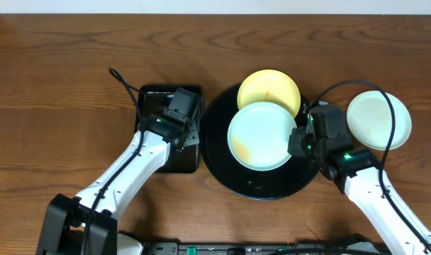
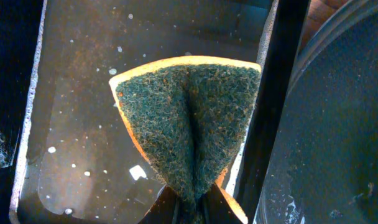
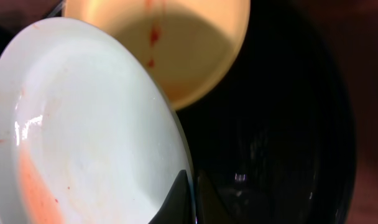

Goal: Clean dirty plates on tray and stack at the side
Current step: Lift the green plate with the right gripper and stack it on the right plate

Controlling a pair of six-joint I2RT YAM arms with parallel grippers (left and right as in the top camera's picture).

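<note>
The other pale plate (image 1: 378,120) is to the right of my right gripper in the overhead view, so I will rise, cross over it and lower to release, stacking both.
A pale blue-green plate (image 1: 260,136) with an orange smear is held over the round black tray (image 1: 261,185). My right gripper (image 1: 298,139) is shut on its right rim; in the right wrist view the plate (image 3: 83,137) fills the left and the fingers (image 3: 190,202) pinch its edge. A pale yellow plate (image 1: 270,88) with red sauce sits at the tray's far side, also in the right wrist view (image 3: 189,43). Another pale plate (image 1: 379,119) lies on the table at the right. My left gripper (image 1: 178,133) is shut on a green and yellow sponge (image 2: 192,124), its fingers (image 2: 192,208) at the bottom of the left wrist view.
A small rectangular black tray (image 1: 167,131) with water drops lies left of the round tray, under my left gripper; it also shows in the left wrist view (image 2: 83,93). Black cables loop near both arms on the wooden table (image 1: 59,71).
</note>
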